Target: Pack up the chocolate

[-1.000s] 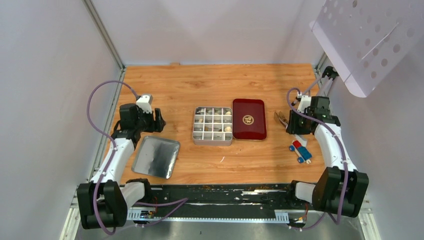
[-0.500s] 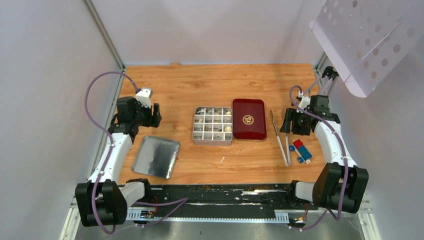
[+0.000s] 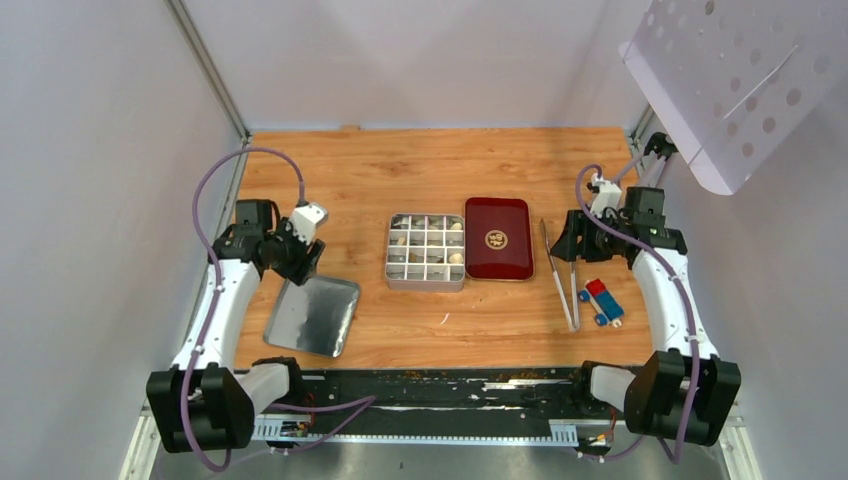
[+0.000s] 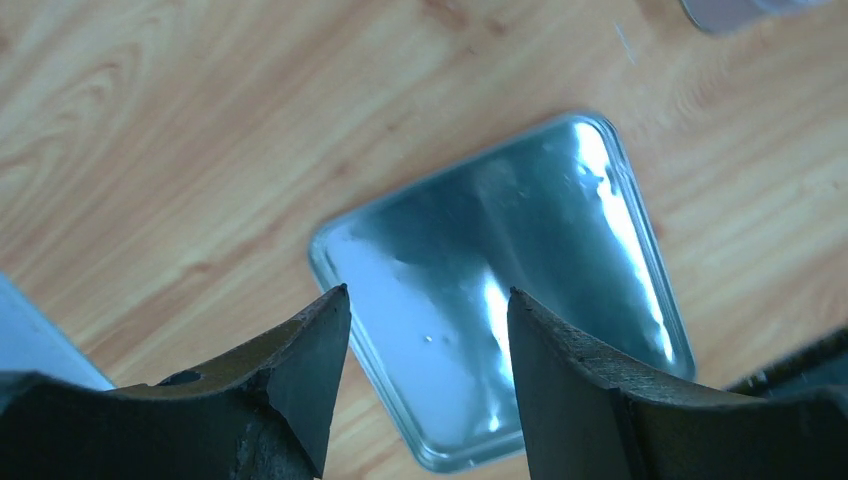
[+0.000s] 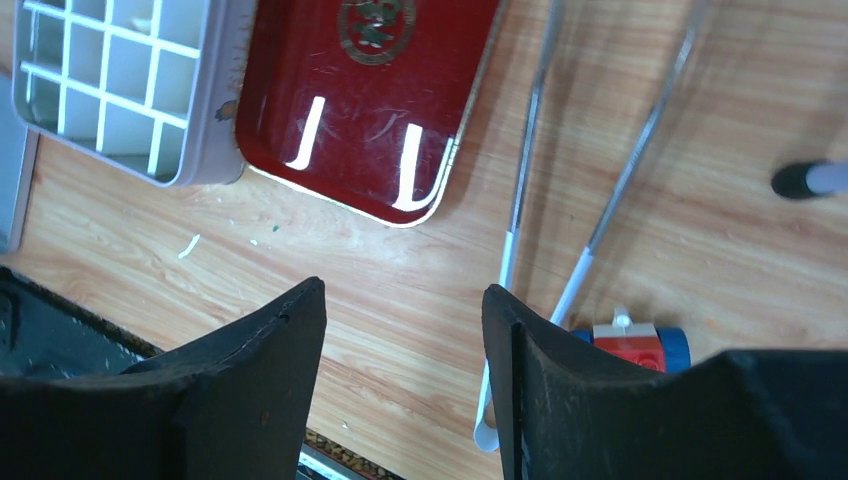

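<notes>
The left gripper shifts toward the tin next, then lowers to get astride the silver tray's rim facing the tin, beside bare wood.
The chocolate [image 3: 458,257] shows as small cream and brown pieces in several compartments of the open silver tin [image 3: 392,270] at the table's middle. The tin's corner also shows in the right wrist view [image 5: 205,150]; the cells seen there look empty. My left gripper [image 3: 301,266] is open and empty, hovering over the far corner of a flat silver tray [image 3: 313,313], which shows between my fingers in the left wrist view [image 4: 500,300]. My left gripper's tips [image 4: 425,295] stand wide apart. My right gripper [image 3: 568,243] is open and empty [image 5: 400,285], above the tongs right of the red lid [image 3: 498,238].
Long metal tongs [image 3: 560,278] lie on the wood right of the red lid [image 5: 370,100], and also show in the right wrist view [image 5: 530,150]. A red-and-blue block [image 3: 602,302] lies beside them [image 5: 630,345]. A black rail [image 3: 430,385] runs along the near edge. White walls close in both sides.
The tongs, at my right gripper a second ago, now lie flat on the table, and that gripper has drawn back from them. My left gripper has swung nearer, over the silver tray's corner.
</notes>
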{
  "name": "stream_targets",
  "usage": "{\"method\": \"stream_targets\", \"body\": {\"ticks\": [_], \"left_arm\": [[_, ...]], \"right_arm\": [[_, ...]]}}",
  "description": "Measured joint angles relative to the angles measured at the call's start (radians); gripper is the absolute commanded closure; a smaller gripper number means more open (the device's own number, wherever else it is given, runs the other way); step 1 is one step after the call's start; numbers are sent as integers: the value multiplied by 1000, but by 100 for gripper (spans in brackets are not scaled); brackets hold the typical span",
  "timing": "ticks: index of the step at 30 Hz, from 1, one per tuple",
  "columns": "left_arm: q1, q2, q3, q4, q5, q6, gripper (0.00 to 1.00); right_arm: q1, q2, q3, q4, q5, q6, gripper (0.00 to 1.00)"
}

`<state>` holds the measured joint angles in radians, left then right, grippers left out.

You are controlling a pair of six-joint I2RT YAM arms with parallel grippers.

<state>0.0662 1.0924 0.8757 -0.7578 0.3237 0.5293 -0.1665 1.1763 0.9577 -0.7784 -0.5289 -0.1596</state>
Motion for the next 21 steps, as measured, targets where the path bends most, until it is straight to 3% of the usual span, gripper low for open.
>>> {"method": "stream_targets", "body": {"ticks": [3, 6, 9, 14, 21], "left_arm": [[-27, -15, -1, -94, 33, 48, 35], [-170, -58, -5, -101, -12, -3, 33], [-321, -77, 5, -68, -65, -140, 37], [-370, 37, 43, -29, -187, -366, 47], [-499, 136, 36, 3, -278, -583, 44]], "right_arm": [[27, -1, 13, -3, -27, -38, 43], [54, -1, 26, -6, -29, -77, 43], [59, 0, 38, -5, -21, -86, 43], [59, 8, 61, 22, -18, -77, 43], [59, 24, 101, 45, -18, -66, 43]]}}
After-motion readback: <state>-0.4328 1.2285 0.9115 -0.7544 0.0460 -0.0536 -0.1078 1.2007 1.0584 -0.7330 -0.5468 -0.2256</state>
